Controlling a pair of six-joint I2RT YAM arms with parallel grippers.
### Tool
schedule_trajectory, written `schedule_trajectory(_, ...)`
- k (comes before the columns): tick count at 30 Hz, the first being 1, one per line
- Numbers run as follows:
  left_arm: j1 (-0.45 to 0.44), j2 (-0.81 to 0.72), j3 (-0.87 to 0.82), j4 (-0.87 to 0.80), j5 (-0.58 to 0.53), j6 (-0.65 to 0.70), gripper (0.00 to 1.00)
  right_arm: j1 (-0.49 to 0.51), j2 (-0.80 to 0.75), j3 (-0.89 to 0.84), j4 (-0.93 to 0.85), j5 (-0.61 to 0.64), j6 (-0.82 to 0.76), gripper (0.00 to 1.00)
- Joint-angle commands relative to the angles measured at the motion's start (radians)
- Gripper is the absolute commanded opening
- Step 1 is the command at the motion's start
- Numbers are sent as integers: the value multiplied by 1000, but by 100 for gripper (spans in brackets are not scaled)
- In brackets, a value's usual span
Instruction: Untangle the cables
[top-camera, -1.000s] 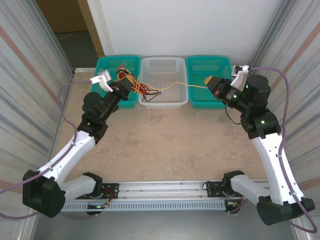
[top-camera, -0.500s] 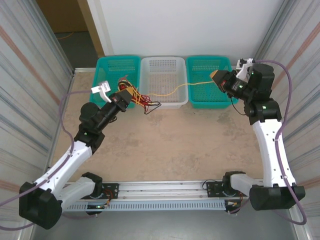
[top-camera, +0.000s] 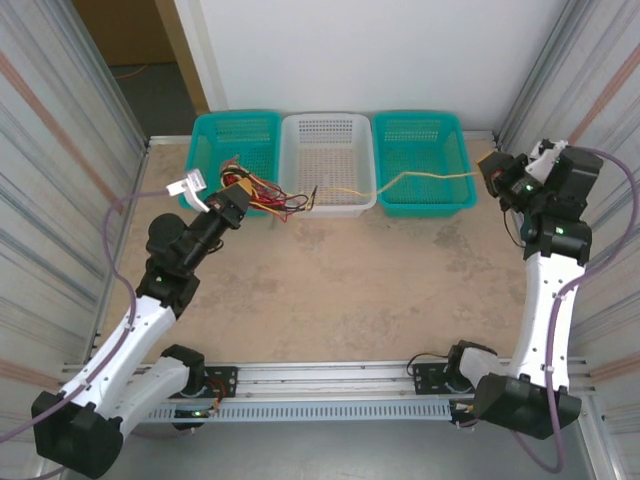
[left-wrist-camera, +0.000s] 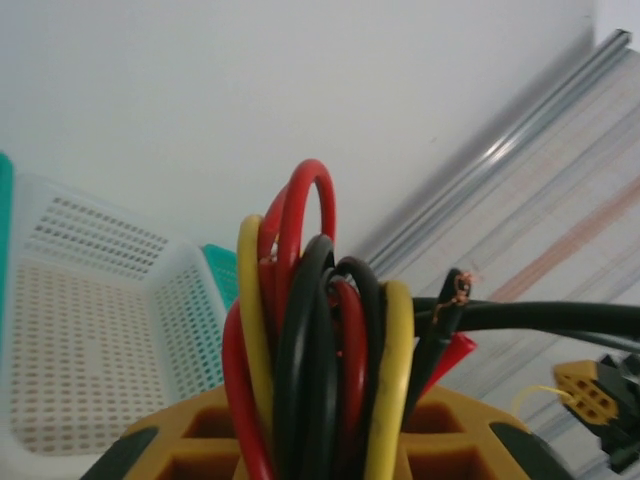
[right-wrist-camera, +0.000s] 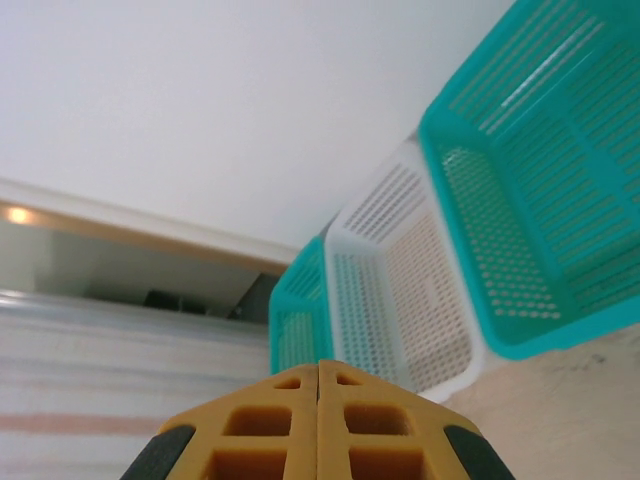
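My left gripper will next swing back and down, fingers tipping downward, and let go of the bundle on bare tabletop before the white basket (top-camera: 330, 118).
My left gripper (top-camera: 243, 191) hangs at the front edge of the left teal basket (top-camera: 205, 135), shut on a bundle of red, black and yellow cables (top-camera: 268, 188). In the left wrist view the looped cables (left-wrist-camera: 312, 320) stand between the yellow fingers (left-wrist-camera: 190, 440). One yellow cable (top-camera: 420, 177) runs from the bundle across the white basket (top-camera: 330, 118) and the right teal basket (top-camera: 420, 117). It ends at my right gripper (top-camera: 487, 172), which is past that basket's right side. The right jaws (right-wrist-camera: 318, 375) are pressed flat together, and the thin cable does not show between them in the right wrist view.
Three baskets stand in a row against the back wall. Corrugated metal walls close in both sides. Bare tabletop (top-camera: 340, 280) lies between the baskets and the arm bases. A rail (top-camera: 330, 375) runs along the near edge.
My right gripper swung right, from over the right teal basket to beyond its right edge, drawing the yellow cable out longer. My left gripper drew back toward me and left, taking the bundle along.
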Motion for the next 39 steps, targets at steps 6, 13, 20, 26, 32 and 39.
schedule_trajectory(6,23,-73,-13,-169,-85,65,0,-75,-49,33,-46,83,-49,0)
schedule_trajectory(13,30,-45,37,-406,-17,159,0,-86,-49,113,-84,98,-89,0)
schedule_trajectory(20,-318,143,66,-366,-128,207,0,-71,-79,107,-93,96,-105,0)
schedule_trajectory(26,-517,404,185,-355,-230,223,0,-55,-87,109,-111,106,-119,0)
schedule_trajectory(32,-544,562,334,-492,-275,193,52,-27,-82,116,-118,109,-127,0)
schedule_trajectory(39,-540,469,313,-584,-287,278,99,18,-68,127,-154,160,-180,0)
